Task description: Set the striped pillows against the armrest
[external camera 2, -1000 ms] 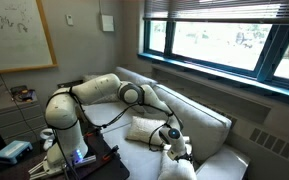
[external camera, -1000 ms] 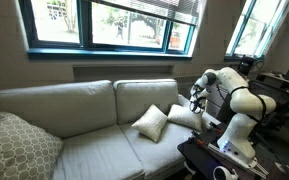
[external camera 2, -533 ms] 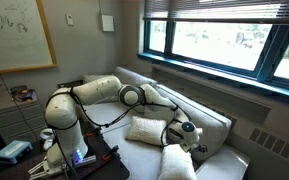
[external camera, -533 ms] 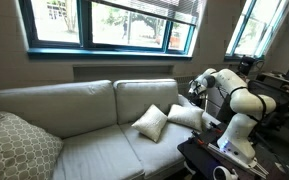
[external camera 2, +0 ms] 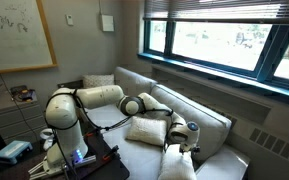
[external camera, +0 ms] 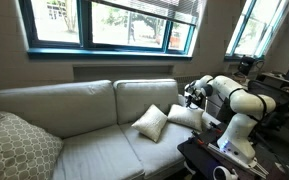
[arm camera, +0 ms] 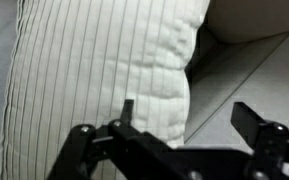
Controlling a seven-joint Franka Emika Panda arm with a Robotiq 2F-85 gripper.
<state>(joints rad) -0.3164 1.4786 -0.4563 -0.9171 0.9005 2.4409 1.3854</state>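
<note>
Next, my gripper moves down with its fingers astride the striped pillow's edge [external camera 2: 188, 156] [arm camera: 181, 120] and closes, since that edge lies just below it, between the open fingers.
Two striped pillows lie on the sofa seat in both exterior views: one [external camera: 150, 122] [external camera 2: 147, 130] near the seat's middle, another [external camera: 187, 116] [external camera 2: 179, 165] at the end by the armrest [external camera 2: 227, 158]. My gripper [external camera: 192, 97] [external camera 2: 189, 132] hovers open just above that end pillow, close to the sofa back. In the wrist view a striped pillow [arm camera: 94, 70] fills the left side. The gripper [arm camera: 189, 125] stands wide there, its left finger in front of the pillow's edge and the jaws not closed on it.
A large lattice-patterned pillow [external camera: 19, 148] sits at the sofa's far end. The tall back cushions [external camera: 144, 98] rise behind the pillows. A black table [external camera: 206, 158] with the robot base [external camera: 236, 135] stands before the sofa's armrest end. Windows run above.
The open gripper has moved over the end pillow toward the sofa back, rising and then dipping a little. Both pillows lie where they were.
</note>
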